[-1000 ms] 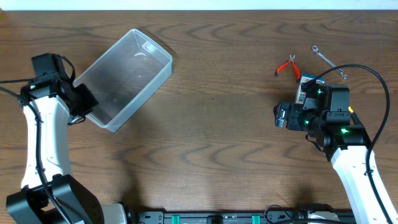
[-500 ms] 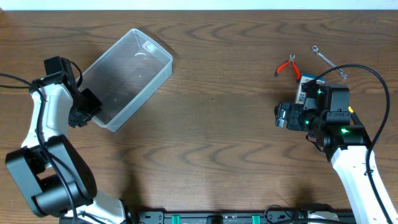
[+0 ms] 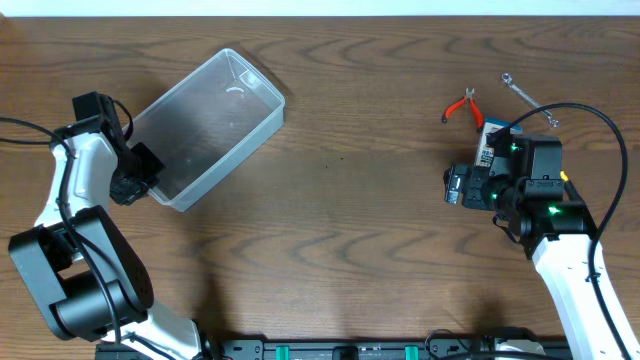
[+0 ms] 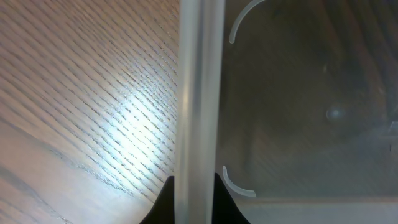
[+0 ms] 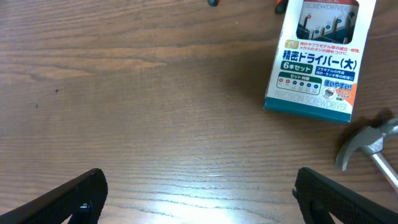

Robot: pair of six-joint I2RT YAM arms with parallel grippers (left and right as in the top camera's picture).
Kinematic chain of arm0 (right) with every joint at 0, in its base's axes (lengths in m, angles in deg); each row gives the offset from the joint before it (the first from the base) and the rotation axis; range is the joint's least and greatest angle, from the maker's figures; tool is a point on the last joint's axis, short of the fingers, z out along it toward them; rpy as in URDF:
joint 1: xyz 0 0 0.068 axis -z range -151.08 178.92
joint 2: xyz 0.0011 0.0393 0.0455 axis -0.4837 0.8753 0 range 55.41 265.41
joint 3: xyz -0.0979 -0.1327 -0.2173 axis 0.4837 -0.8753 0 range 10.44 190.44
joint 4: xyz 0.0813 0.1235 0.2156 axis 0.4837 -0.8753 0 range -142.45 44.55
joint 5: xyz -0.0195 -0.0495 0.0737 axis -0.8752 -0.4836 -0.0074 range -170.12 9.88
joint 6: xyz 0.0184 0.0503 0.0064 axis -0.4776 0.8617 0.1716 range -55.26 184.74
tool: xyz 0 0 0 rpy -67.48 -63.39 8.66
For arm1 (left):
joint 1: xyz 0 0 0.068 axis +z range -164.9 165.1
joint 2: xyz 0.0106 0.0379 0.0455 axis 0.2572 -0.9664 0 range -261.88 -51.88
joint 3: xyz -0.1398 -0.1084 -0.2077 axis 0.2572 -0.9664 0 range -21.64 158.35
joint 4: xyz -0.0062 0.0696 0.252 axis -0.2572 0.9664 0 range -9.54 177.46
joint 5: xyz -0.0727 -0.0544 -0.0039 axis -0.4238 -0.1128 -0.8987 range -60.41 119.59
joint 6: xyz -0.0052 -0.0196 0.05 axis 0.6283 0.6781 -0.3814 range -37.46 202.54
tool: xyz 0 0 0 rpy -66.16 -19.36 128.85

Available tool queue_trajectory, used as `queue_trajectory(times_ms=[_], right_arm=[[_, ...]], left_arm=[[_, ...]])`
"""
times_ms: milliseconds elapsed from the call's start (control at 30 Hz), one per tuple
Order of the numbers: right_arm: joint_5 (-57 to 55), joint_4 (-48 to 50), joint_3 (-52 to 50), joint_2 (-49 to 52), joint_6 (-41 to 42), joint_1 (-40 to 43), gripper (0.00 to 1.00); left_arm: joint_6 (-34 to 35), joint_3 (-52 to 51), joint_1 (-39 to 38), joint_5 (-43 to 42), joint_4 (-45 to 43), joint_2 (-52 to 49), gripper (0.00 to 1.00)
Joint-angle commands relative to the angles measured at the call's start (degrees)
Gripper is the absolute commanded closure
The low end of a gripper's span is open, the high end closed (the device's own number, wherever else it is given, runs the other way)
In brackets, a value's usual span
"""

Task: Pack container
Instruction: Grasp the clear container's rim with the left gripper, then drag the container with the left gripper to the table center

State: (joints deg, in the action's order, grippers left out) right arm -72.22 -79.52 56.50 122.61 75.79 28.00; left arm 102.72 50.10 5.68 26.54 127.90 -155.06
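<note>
The container [image 3: 205, 125] sits at an angle, so next my left gripper should turn it and slide it toward the right in the overhead view onto the bare central tabletop, then let go of the container's rim.
The container [image 3: 205, 125], a clear rectangular bin, lies at an angle on the left of the table with nothing inside. My left gripper [image 3: 137, 168] is at its near-left corner. In the left wrist view the container's rim [image 4: 199, 93] runs straight down between the two black fingertips, and the left gripper [image 4: 199, 202] is shut on it. My right gripper [image 3: 455, 187] hovers on the right side of the table. In the right wrist view, the right gripper [image 5: 199, 190] is open wide over bare wood.
A blue-and-white screwdriver box [image 5: 320, 59] lies just beyond the right gripper, partly under the arm in the overhead view [image 3: 490, 140]. A hammer head [image 5: 367, 143] shows beside it. Red-handled pliers [image 3: 462, 106] and a metal wrench [image 3: 530, 100] lie farther back right.
The container's far end has swung a little to the right. The left arm has changed pose while its gripper stays at the same corner. The right arm has not moved.
</note>
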Motion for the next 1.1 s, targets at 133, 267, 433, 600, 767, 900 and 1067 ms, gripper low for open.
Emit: queue_trajectory(times_ms=[133,267,433,600,767,900,1067], right_arm=[[-1.4,0.2,1.2,-0.8,-0.8,0.5,0.01],[-1.9,0.2,1.2,-0.8,-0.8,0.5,0.01],[-1.9,0.2,1.2,-0.8,-0.8,0.5,0.01],[-1.9,0.2,1.2,-0.8,-0.8,0.5,0.01],[-1.9,-0.1,1.2,-0.8,-0.8,0.5,0.01],[-1.9,0.0,1.2,-0.8,-0.8,0.5,0.01],[-1.9,-0.1,1.2,-0.8,-0.8,0.5,0.01]], left_arm=[[-6.3,0.6,-0.2,-3.7,-1.8,2.1,0.94],[-9.7,0.6,-1.6,-6.0,-1.6,2.9,0.94],[-14.3,0.6,-4.8,-6.9,-0.8,2.9,0.94],[-16.7,0.6,-8.5,-6.8,-0.7,2.9,0.94],[-16.8,0.6,-11.6,-6.8,-0.2,2.9,0.94],[-17.6,0.6,-14.5,-6.8,0.5,2.9,0.94],[-17.6,0.6,-17.2,-6.8,0.6,2.9,0.94]])
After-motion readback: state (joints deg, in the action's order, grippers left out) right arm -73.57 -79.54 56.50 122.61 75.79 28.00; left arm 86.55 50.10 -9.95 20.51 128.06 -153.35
